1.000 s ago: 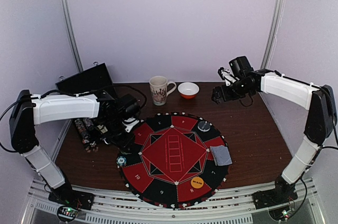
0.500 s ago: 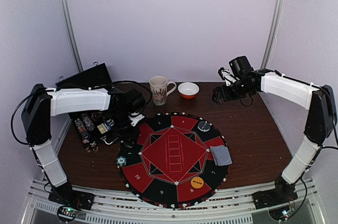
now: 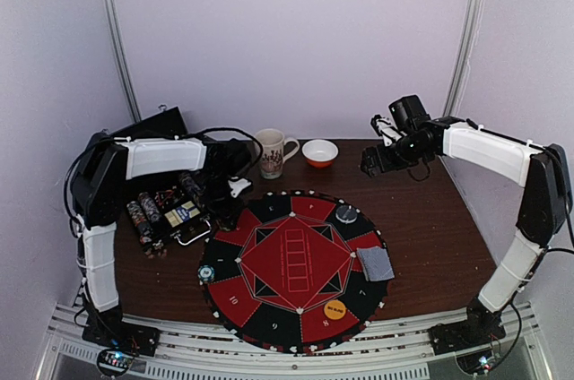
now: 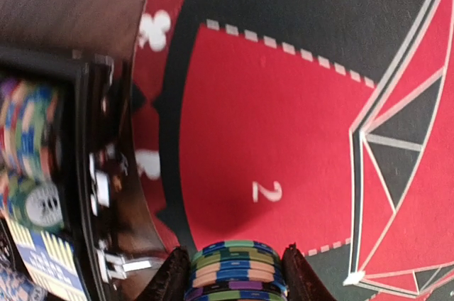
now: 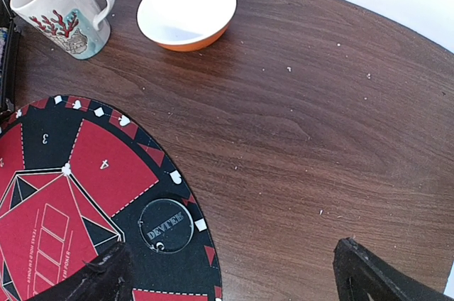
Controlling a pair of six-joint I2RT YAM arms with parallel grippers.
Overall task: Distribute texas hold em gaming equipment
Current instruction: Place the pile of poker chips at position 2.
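My left gripper will next bring the striped poker chips (image 4: 237, 271) down onto the red sector (image 4: 261, 196) beside the case and release them, because that sector is below the gripper.
My left gripper (image 3: 223, 211) hangs over the mat's far-left edge, shut on a stack of striped poker chips (image 4: 237, 271); the red "2" sector of the mat (image 4: 269, 123) lies below it. Another small chip stack (image 3: 206, 272) sits at the mat's left rim. A dark disc (image 3: 346, 212) (image 5: 166, 225), a grey-blue pile of cards (image 3: 375, 262) and an orange disc (image 3: 334, 310) rest on the mat's right half. My right gripper (image 3: 375, 160) (image 5: 230, 288) hovers open above the bare wood at the far right, holding nothing.
The open black case (image 3: 166, 214) (image 4: 85, 173) with rows of chips (image 4: 28, 145) lies just left of the mat (image 3: 296, 259). A mug (image 3: 272, 151) (image 5: 64, 6) and an orange-rimmed bowl (image 3: 320, 152) (image 5: 186, 10) stand at the back.
My left arm has moved a short way back toward the mat's far-left edge, uncovering more of the case. The right arm has stayed still.
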